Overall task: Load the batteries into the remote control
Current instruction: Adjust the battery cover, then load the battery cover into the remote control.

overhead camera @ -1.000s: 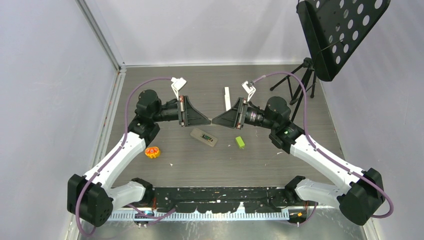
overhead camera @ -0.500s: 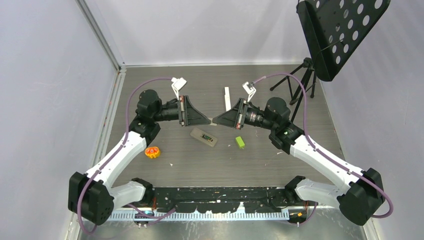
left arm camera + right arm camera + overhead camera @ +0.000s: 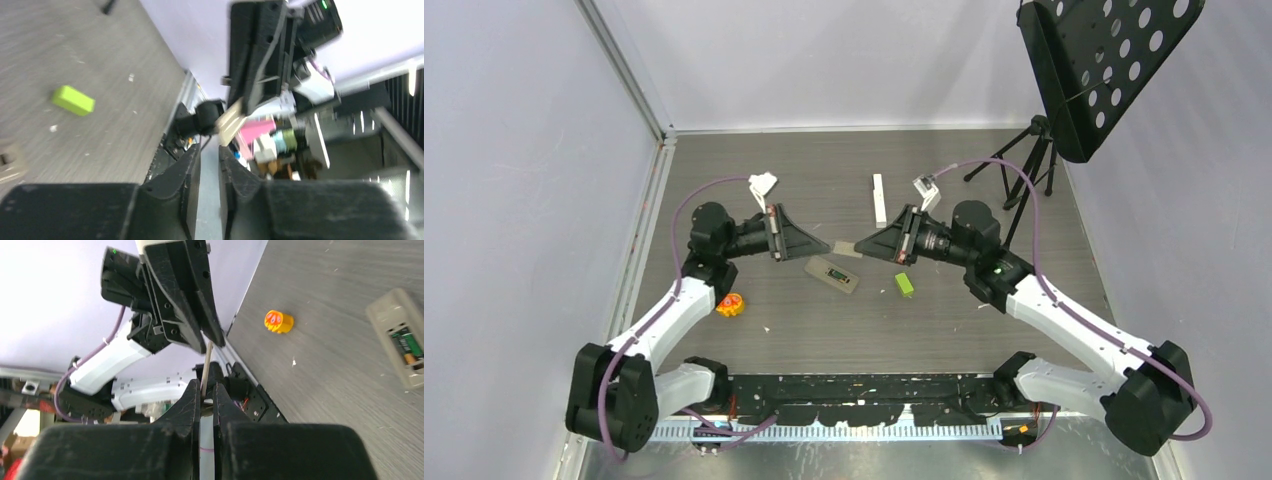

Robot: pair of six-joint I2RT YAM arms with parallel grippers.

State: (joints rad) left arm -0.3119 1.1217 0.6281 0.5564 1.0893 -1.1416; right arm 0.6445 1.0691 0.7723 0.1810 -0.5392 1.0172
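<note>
My right gripper next tilts its fingers down, lowers the cover plate onto the remote's open compartment (image 3: 838, 274) (image 3: 406, 346) below and releases, since the battery is still uncovered.
The grey remote (image 3: 832, 274) lies on the table with its back open. A dark green battery (image 3: 406, 346) sits in the compartment; a black one with an orange end lies beside it. My right gripper (image 3: 858, 247) is shut on a thin beige cover plate (image 3: 844, 248) and holds it above the remote. In the right wrist view the plate (image 3: 206, 367) stands edge-on between the fingers of that gripper (image 3: 207, 385). My left gripper (image 3: 827, 246) faces it, a little apart from the plate. In the left wrist view its jaws (image 3: 210, 150) stand slightly apart with nothing between them.
A bright green block (image 3: 905, 284) lies right of the remote. An orange toy (image 3: 729, 304) lies by the left arm. A white strip (image 3: 878, 198) lies farther back. A tripod (image 3: 1024, 160) with a black perforated stand (image 3: 1104, 60) is at the back right.
My left gripper has drawn back to the left and let go of the beige plate. The right gripper still holds the plate and has dropped slightly.
</note>
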